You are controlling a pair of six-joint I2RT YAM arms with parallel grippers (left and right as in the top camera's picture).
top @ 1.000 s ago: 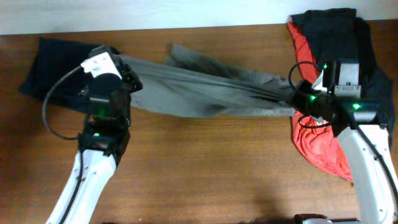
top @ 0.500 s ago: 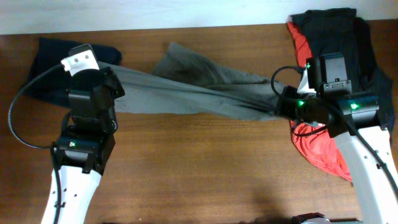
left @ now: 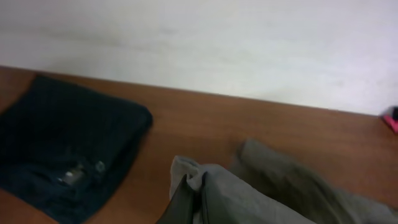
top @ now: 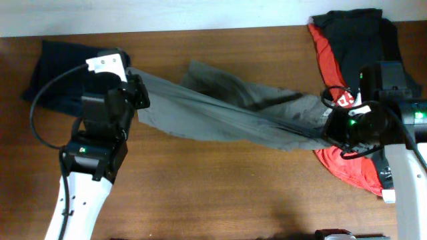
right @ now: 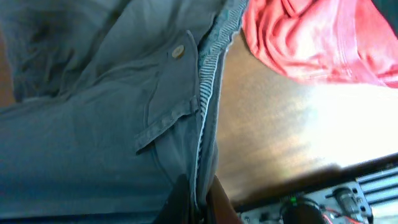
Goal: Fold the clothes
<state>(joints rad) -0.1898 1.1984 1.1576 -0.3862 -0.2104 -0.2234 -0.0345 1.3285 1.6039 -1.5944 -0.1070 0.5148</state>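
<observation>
My left gripper holds the raised edge, and the bare tabletop (top: pixel 175 69) (left: pixel 214 142) beside the shorts' far corner lies below and outward. Next I need to lower the edge outward onto that spot and release it.
The grey-olive shorts (top: pixel 227 110) hang stretched across the table between my two grippers. My left gripper (top: pixel 137 83) is shut on one end of the shorts (left: pixel 249 193); its fingers (left: pixel 186 202) pinch a bunched edge. My right gripper (top: pixel 327 130) is shut on the waistband end (right: pixel 124 124), fingers (right: pixel 180 199) clamped beside the striped inner band below the button (right: pixel 178 51). A dark navy folded piece (top: pixel 57 70) lies at the far left, also in the left wrist view (left: pixel 62 143). A red piece (top: pixel 347 163) and a black piece (top: pixel 357 37) lie at the far right.
The brown wooden table (top: pixel 220 193) runs to a pale wall (left: pixel 217 43) at the back. The red piece (right: pixel 311 43) shows beside the shorts in the right wrist view, near the table's edge (right: pixel 292 180).
Both arms have shifted right with the shorts; the right gripper has moved right and toward the front, over the red piece. The shorts now slope down to the right, still taut.
</observation>
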